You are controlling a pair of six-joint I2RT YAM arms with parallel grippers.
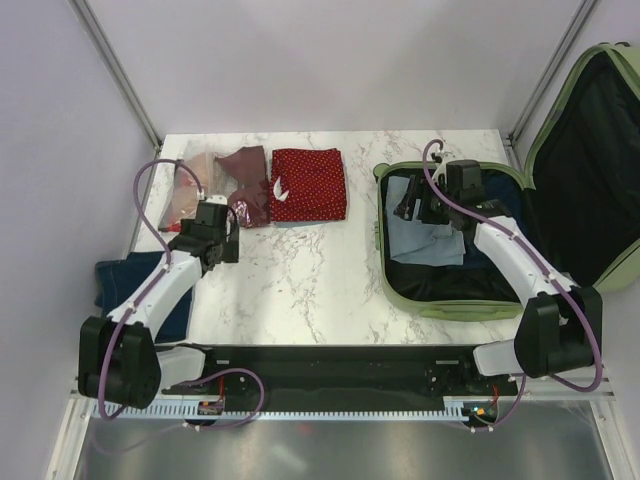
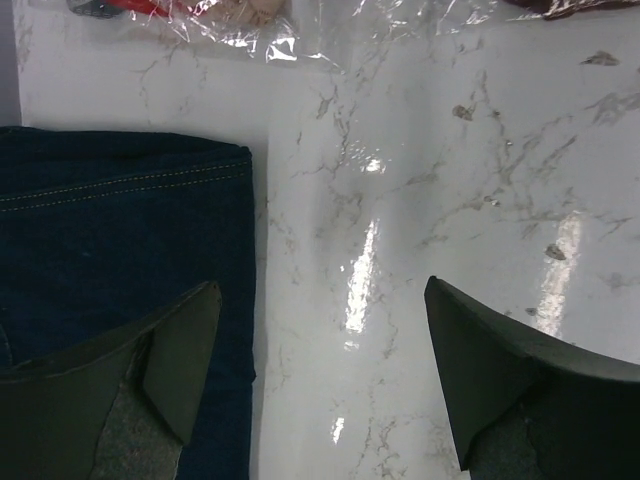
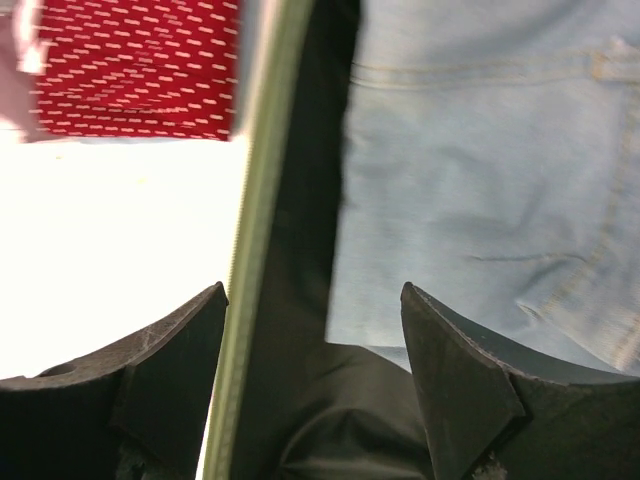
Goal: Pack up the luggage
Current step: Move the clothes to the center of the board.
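Observation:
My left gripper is going to move to its left in the top view next, and down onto the stitched far corner of the dark jeans.
The sage-green luggage (image 1: 398,296) lies open at the right of the table, its lid (image 1: 585,170) standing up at its right side. Light blue jeans (image 1: 420,240) lie inside on the black lining. My right gripper (image 1: 412,208) is open and empty above the luggage's left rim (image 3: 255,200), with the blue jeans (image 3: 480,150) under it. My left gripper (image 1: 222,240) is open and empty over the marble, right of folded dark blue jeans (image 2: 110,240). A red dotted cloth (image 1: 308,184) and a maroon garment (image 1: 250,185) lie at the back.
A clear plastic bag (image 1: 190,185) with clothing lies at the back left, its edge showing in the left wrist view (image 2: 230,25). The dark jeans (image 1: 150,290) hang at the table's left edge. The red cloth shows in the right wrist view (image 3: 140,65).

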